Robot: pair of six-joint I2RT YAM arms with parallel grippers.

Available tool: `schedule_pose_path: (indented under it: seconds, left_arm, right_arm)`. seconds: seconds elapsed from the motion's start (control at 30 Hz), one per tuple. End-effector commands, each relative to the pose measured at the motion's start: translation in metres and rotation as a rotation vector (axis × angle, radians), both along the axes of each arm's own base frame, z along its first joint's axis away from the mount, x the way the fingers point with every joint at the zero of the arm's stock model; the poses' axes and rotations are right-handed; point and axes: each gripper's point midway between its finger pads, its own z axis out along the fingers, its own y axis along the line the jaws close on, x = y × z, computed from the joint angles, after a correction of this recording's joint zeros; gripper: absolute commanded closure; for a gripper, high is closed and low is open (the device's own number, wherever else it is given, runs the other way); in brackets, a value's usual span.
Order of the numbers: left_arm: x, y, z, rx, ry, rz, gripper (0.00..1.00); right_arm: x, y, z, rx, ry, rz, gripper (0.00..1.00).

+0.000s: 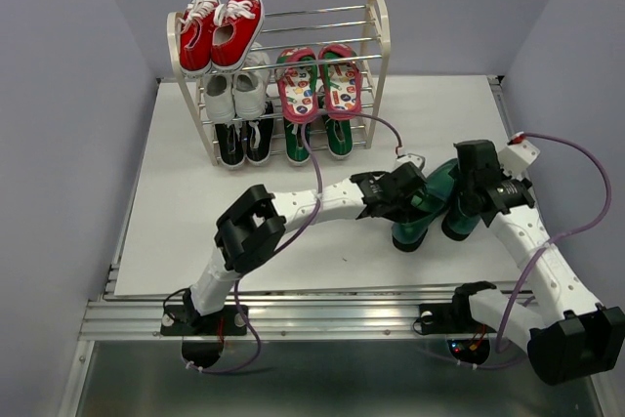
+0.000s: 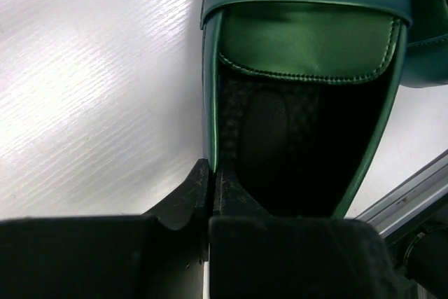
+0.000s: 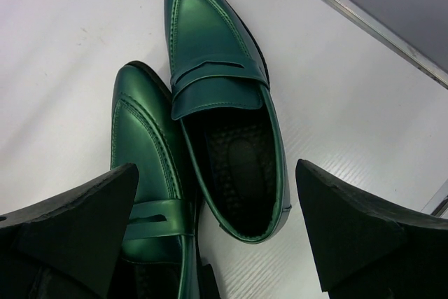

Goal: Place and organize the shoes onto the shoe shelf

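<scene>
The green loafer goes up and outward with my left gripper onto the shelf's bare top rails beside the red sneakers next, for release there, since that part is bare.
Two glossy dark-green loafers lie side by side on the white table at the right, one (image 1: 420, 220) beside the other (image 1: 461, 222). My left gripper (image 1: 398, 194) is shut on the side wall of one loafer (image 2: 301, 40), with one finger inside the shoe and one outside (image 2: 187, 197). My right gripper (image 3: 217, 232) is open and hovers over both loafers (image 3: 224, 124), touching neither. The shoe shelf (image 1: 379, 46) stands at the back. The red-strapped flip-flops (image 1: 319, 85) lie on its middle tier and the green canvas sneakers (image 1: 318, 136) on its bottom tier.
Red sneakers (image 1: 220, 28) sit on the shelf's top tier, white sneakers (image 1: 234, 95) on the middle left, black sneakers (image 1: 244, 142) on the bottom left. The table's metal edge rail (image 3: 364, 15) runs close to the loafers. A purple cable (image 1: 391, 134) loops near the shelf.
</scene>
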Motion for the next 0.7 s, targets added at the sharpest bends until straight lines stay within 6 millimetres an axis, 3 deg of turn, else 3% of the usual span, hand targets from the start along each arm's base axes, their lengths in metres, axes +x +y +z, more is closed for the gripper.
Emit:
schedule_pose_path:
  seconds: [0.0, 0.07, 0.13, 0.17, 0.2, 0.27, 0.3, 0.33, 0.37, 0.4, 0.47, 0.67]
  left_arm:
    - [0.010, 0.018, 0.051, -0.018, -0.116, 0.047, 1.00]
    - [0.012, 0.032, 0.058, 0.002, -0.147, 0.072, 1.00]
    - [0.018, 0.050, 0.079, 0.005, -0.206, 0.115, 1.00]
    - [0.017, 0.060, 0.077, 0.029, -0.217, 0.125, 1.00]
    - [0.020, 0.073, 0.094, 0.029, -0.261, 0.145, 1.00]
    - [0.019, 0.092, 0.099, 0.061, -0.290, 0.164, 1.00]
    - [0.020, 0.104, 0.115, 0.052, -0.327, 0.189, 1.00]
    - [0.018, 0.115, 0.114, 0.079, -0.341, 0.181, 1.00]
    - [0.017, 0.121, 0.119, 0.078, -0.354, 0.180, 1.00]
    - [0.014, 0.128, 0.138, 0.046, -0.383, 0.167, 1.00]
    - [0.010, 0.138, 0.145, 0.036, -0.404, 0.155, 1.00]
    - [0.001, 0.165, 0.225, -0.143, -0.526, 0.169, 1.00]
  right_arm:
    - [0.002, -0.007, 0.016, -0.011, -0.081, -0.033, 0.00]
    - [0.002, -0.007, 0.018, -0.009, -0.090, -0.033, 0.00]
    - [0.001, -0.007, 0.020, -0.005, -0.099, -0.033, 0.00]
    - [0.001, -0.007, 0.021, -0.003, -0.109, -0.035, 0.00]
    - [0.001, -0.007, 0.022, 0.000, -0.117, -0.036, 0.00]
    - [0.000, -0.008, 0.024, 0.001, -0.133, -0.041, 0.00]
    - [-0.001, -0.008, 0.025, 0.002, -0.139, -0.043, 0.00]
    - [-0.001, -0.009, 0.027, 0.001, -0.145, -0.045, 0.00]
    - [-0.001, -0.009, 0.027, 0.001, -0.150, -0.047, 0.00]
    - [-0.001, -0.009, 0.028, 0.005, -0.157, -0.044, 0.00]
    - [-0.001, -0.008, 0.028, 0.005, -0.158, -0.042, 0.00]
    - [0.001, -0.007, 0.026, 0.007, -0.157, -0.036, 0.00]
